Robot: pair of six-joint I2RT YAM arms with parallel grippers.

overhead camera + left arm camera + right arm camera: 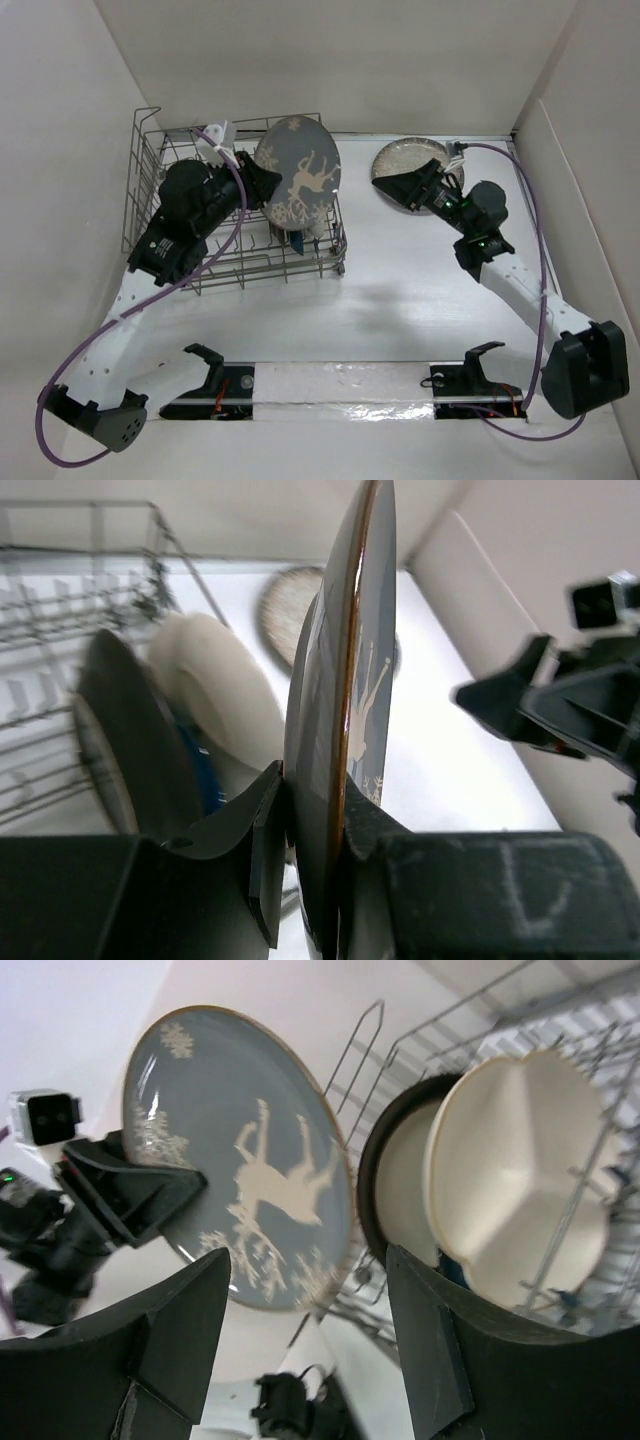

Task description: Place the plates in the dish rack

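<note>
Next I will tip my left gripper fingers-down, move left in the top view and lower the plate, then release it, as the rack's empty wires lie below there.
My left gripper (262,185) is shut on the rim of the grey plate with the white deer design (303,180) and holds it tilted, its face turned partly up, over the right end of the grey wire dish rack (150,170). The left wrist view shows the plate edge-on (345,680) between my fingers (265,820). Standing in the rack are the cream three-section plate (520,1190), the black-rimmed cream plate (398,1185) and the dark blue dish (205,775). The speckled grey-beige plate (412,158) lies flat at the back right. My right gripper (395,195) is open and empty at its near edge.
White walls close in the table on the left, back and right. The rack's raised wire sides (560,1010) stand around the plates. The left arm (180,235) lies over the rack's front half.
</note>
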